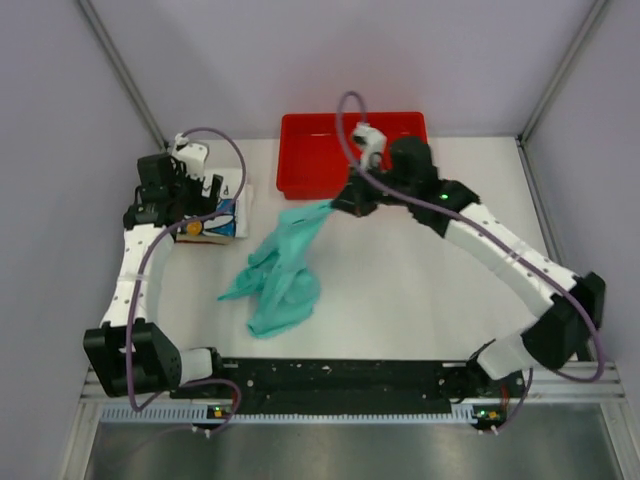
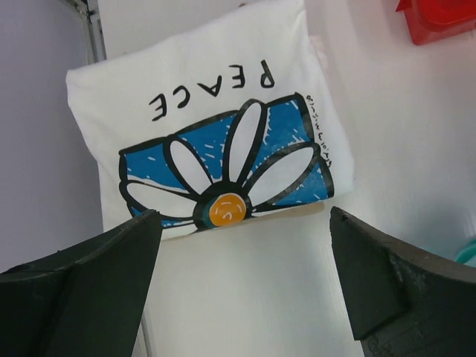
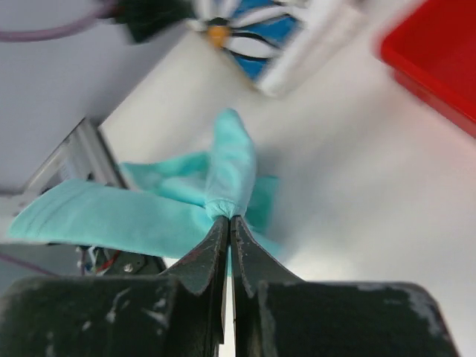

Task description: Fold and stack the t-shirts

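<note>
The robot holds only the raised end of the teal shirt, so next it will bring the left gripper to the right in the top view, back and down onto the crumpled teal fold (image 1: 272, 274).
The teal-green t-shirt (image 1: 283, 268) lies crumpled in the middle of the table, one end drawn up toward the back right. My right gripper (image 1: 334, 207) is shut on that raised end; in the right wrist view the cloth (image 3: 227, 175) bunches at the closed tips (image 3: 229, 219). The white daisy-print "PEACE" t-shirt (image 2: 216, 119) lies folded flat at the back left (image 1: 225, 210). My left gripper (image 2: 242, 249) hovers open and empty above it, jaws wide apart.
A red plastic tray (image 1: 310, 150) stands at the back centre, just behind the right gripper; its corner shows in the left wrist view (image 2: 439, 18). The frame post (image 1: 120, 70) runs along the back left. The table's near edge carries the arm bases.
</note>
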